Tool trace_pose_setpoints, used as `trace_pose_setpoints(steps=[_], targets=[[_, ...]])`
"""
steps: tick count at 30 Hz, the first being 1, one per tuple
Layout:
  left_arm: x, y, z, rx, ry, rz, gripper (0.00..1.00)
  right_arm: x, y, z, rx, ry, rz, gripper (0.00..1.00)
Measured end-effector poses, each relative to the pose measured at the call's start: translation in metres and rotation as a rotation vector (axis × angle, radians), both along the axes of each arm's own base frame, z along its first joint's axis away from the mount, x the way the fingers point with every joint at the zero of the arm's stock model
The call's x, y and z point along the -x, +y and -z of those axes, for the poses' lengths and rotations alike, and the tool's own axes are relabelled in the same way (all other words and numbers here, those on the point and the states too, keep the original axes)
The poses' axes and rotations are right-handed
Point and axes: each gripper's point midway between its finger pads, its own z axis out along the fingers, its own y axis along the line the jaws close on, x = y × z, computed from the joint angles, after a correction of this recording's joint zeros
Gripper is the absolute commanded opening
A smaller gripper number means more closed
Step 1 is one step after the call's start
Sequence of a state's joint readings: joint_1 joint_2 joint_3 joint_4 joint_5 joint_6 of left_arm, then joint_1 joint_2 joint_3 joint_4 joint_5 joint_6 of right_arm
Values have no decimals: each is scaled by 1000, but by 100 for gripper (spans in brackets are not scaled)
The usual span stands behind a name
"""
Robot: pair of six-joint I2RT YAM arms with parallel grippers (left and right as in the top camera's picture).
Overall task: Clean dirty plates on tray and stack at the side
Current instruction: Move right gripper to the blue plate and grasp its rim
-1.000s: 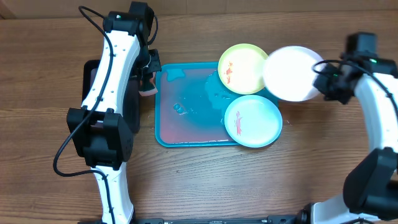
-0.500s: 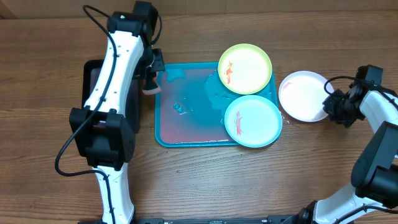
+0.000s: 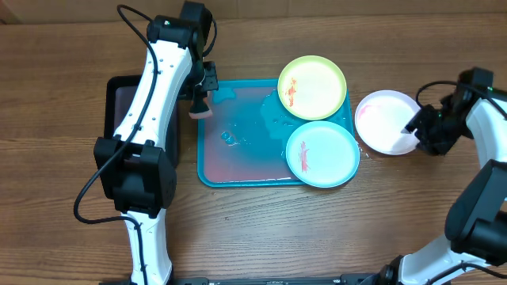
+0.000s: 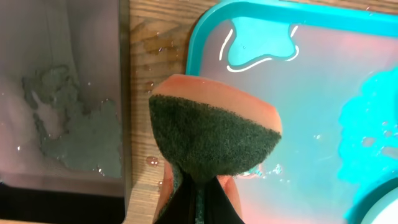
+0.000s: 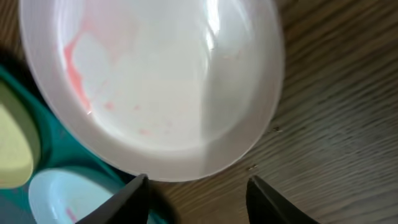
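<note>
I need to move my right gripper back and to the left in the overhead view next, onto the aqua plate's rim, because that rim sticks out past the tray's edge.
The turquoise tray (image 3: 238,150) holds the lime-green plate (image 3: 312,87) at its far right corner and the aqua plate (image 3: 322,153) at its near right corner, both with red smears. The white plate (image 3: 386,121) (image 5: 155,81) lies flat on the wood to the right of the tray, with faint pink streaks. My right gripper (image 3: 420,131) (image 5: 198,186) is open at its right rim and holds nothing. My left gripper (image 3: 200,107) (image 4: 199,193) is shut on a pink sponge with a green scouring face (image 4: 214,134), over the tray's far left edge.
A smaller black tray (image 3: 131,111) (image 4: 62,93) with foamy water stands left of the turquoise tray, with a narrow strip of wood between them. The turquoise tray's floor is wet with pinkish water. Cables trail from both arms.
My right gripper brought the white plate down onto the table right of the tray, opened and let go. The left arm carried the sponge slightly right, towards the tray's far left corner.
</note>
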State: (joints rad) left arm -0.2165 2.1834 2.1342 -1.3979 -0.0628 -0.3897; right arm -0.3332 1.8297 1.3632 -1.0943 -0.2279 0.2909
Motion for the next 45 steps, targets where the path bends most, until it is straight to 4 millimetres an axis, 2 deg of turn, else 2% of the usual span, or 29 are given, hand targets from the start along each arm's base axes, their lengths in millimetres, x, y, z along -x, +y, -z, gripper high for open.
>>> trace_pose_setpoints(steps=[4, 9, 13, 16, 23, 26, 34, 36, 39, 45], targets=[[-2, -2, 0, 2, -10, 3, 4, 4, 37, 2, -13, 20, -150, 52], [-2, -7, 0, 3, -12, 14, 4, 18, 87, 18, -31, 58, -315, 52], [-1, -10, 0, 3, -12, 21, 4, 27, 108, 33, -30, 66, -389, 45], [-1, -11, 0, 3, -12, 23, 4, 36, 116, 43, -30, 84, -409, 34], [-1, -11, 0, 3, -12, 23, 4, 44, 116, 50, -21, 110, -408, 8], [-1, -11, 0, 3, -12, 23, 4, 45, 115, 50, -20, 113, -407, 4], [-1, -11, 0, 3, -12, 23, 4, 57, 117, 49, -36, 162, -408, 4], [-1, -11, 0, 3, -12, 23, 4, 61, 124, 48, -46, 172, -427, 4], [-1, -11, 0, 3, -12, 23, 4, 56, 153, 48, -48, 134, -488, 4], [-1, -11, 0, 5, -11, 23, 4, 30, 233, 47, -36, -39, -540, 4]])
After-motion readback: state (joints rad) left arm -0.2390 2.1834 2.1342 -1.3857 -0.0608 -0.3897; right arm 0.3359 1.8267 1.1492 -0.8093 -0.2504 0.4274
